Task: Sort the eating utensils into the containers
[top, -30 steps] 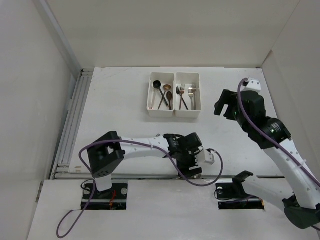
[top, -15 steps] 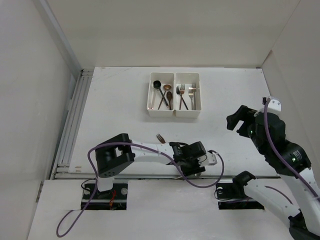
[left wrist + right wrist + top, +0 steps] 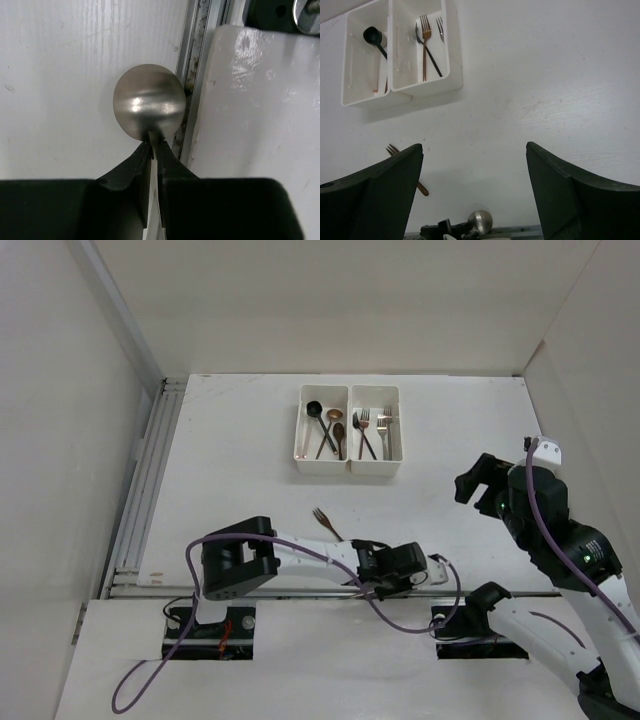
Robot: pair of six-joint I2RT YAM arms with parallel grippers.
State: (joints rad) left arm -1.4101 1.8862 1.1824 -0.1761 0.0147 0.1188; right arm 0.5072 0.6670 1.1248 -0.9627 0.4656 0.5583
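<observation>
My left gripper lifts outward next. It then lowers into the container with other spoons, to the gripper's left in the top view, and releases the spoon.
My left gripper [image 3: 154,148] is shut on the neck of a silver spoon [image 3: 150,107] at the table's near edge; the spoon's round bowl [image 3: 480,220] lies by the metal rail. In the top view the left gripper [image 3: 396,568] is low beside the rail. A copper fork [image 3: 329,525] lies loose on the table just beyond it, its tines [image 3: 393,149] showing beside my right gripper's left finger. Two white containers stand side by side at the back: the left one [image 3: 322,467] holds spoons, the right one [image 3: 375,469] forks. My right gripper [image 3: 474,145] hangs open and empty, raised at the right [image 3: 478,483].
A metal rail [image 3: 193,95] and a glossy white ledge [image 3: 260,130] border the table's near edge right by the spoon. Another rail [image 3: 140,495] runs along the left side. White walls enclose the table at left, back and right.
The left gripper has closed onto the spoon and shifted right along the near edge, uncovering the copper fork. The right arm drew back to the right and nearer, then held still.
</observation>
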